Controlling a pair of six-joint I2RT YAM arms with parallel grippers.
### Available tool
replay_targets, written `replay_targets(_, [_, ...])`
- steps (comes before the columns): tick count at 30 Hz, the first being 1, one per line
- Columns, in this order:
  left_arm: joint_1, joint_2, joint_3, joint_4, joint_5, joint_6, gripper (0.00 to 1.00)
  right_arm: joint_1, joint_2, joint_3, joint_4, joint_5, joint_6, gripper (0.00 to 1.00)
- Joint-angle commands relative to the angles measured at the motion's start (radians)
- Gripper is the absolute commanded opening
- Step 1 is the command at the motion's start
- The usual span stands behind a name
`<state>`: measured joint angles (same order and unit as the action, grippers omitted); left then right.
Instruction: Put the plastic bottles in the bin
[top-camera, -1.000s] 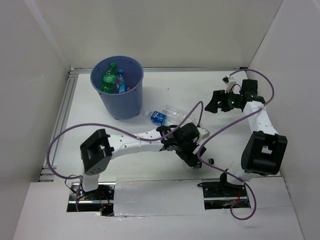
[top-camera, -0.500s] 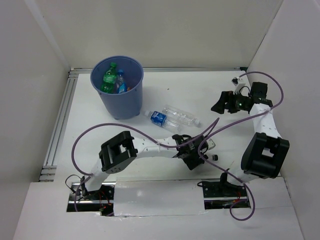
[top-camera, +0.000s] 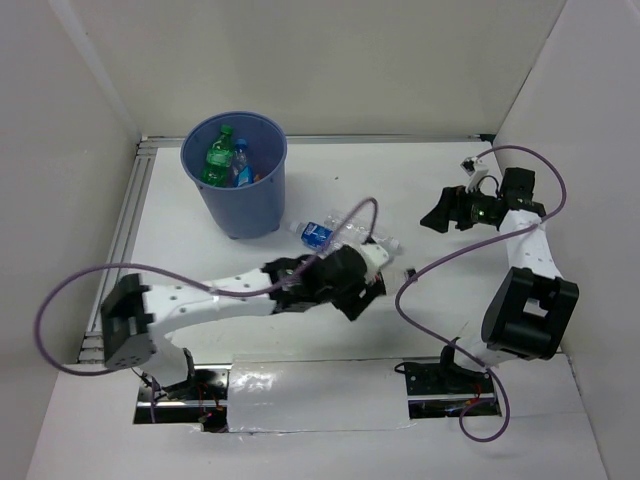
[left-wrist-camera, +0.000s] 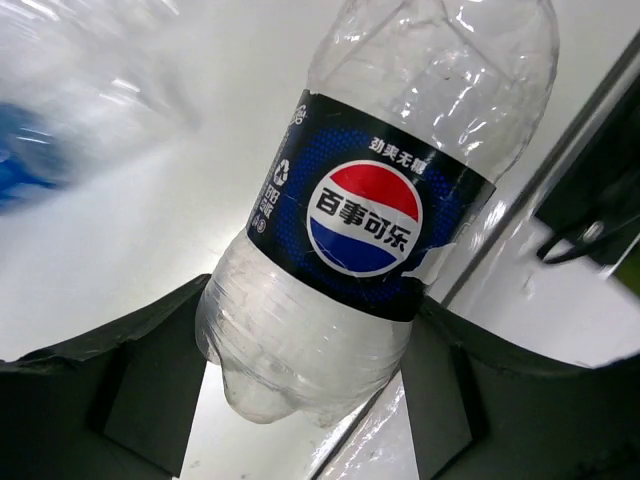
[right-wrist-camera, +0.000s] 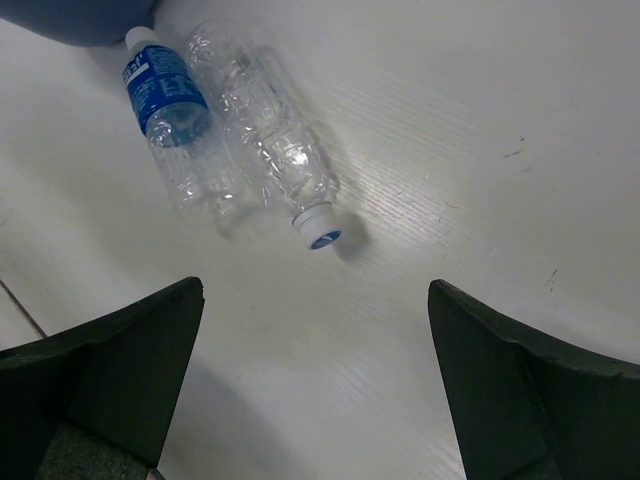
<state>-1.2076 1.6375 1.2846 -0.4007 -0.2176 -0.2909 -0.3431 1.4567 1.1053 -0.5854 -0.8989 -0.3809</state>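
Note:
As the clear bottle's end with the cap juts beyond its neighbour, I will lower my right gripper, moving to the left in the top view, onto that end's shoulder (top-camera: 384, 241) (right-wrist-camera: 307, 192).
My left gripper (left-wrist-camera: 310, 345) is shut on a clear bottle with a dark blue Pepsi label (left-wrist-camera: 370, 215), gripped near its base. In the top view this gripper (top-camera: 366, 272) holds that bottle (top-camera: 385, 262) at the table's middle. Behind it lie a blue-labelled bottle (top-camera: 318, 234) and a clear bottle (top-camera: 380, 238), also in the right wrist view (right-wrist-camera: 172, 118) (right-wrist-camera: 268, 140). The blue-violet bin (top-camera: 240, 205) stands back left, holding a green bottle (top-camera: 218, 155) and a blue-labelled one (top-camera: 240, 165). My right gripper (top-camera: 433, 213) is open and empty at the right (right-wrist-camera: 315, 400).
White walls close in the table on the left, back and right. A metal rail (top-camera: 125, 230) runs along the left edge. Purple cables (top-camera: 350, 215) loop over both arms, one crossing above the lying bottles. The bin's base edge shows in the right wrist view (right-wrist-camera: 80, 20).
My left arm has swung left and my left gripper has moved up-left from the near right, with the Pepsi bottle in its jaws. The right gripper shifted slightly right a second ago, then held still.

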Motion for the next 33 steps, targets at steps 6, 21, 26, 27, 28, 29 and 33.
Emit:
replay_targets(6, [0.365, -0.389, 0.038, 0.045, -0.245, -0.117, 0.00, 0.030, 0.060, 0.033, -0.025, -0.022, -0.073, 1.00])
replay_targets(21, [0.962, -0.137, 0.271, -0.053, -0.126, -0.229, 0.74, 0.395, 0.174, 0.117, 0.179, 0.338, -0.138, 1.00])
replay_targets(26, [0.915, -0.168, 0.340, -0.063, -0.135, -0.174, 0.92, 0.469, 0.329, 0.205, 0.200, 0.408, -0.160, 1.00])
replay_targets(27, [0.899, -0.180, 0.350, -0.063, -0.147, -0.160, 0.94, 0.490, 0.347, 0.221, 0.200, 0.408, -0.161, 1.00])
replay_targets(28, [0.857, -0.195, 0.361, -0.049, -0.147, -0.143, 1.00, 0.501, 0.388, 0.231, 0.209, 0.420, -0.161, 1.00])
replay_targets(29, [0.837, -0.232, 0.361, -0.037, -0.147, -0.131, 1.00, 0.510, 0.408, 0.255, 0.210, 0.420, -0.161, 1.00])
replay_targets(33, [0.715, -0.312, 0.312, -0.012, -0.105, -0.149, 1.00, 0.547, 0.482, 0.275, 0.211, 0.431, -0.161, 0.97])
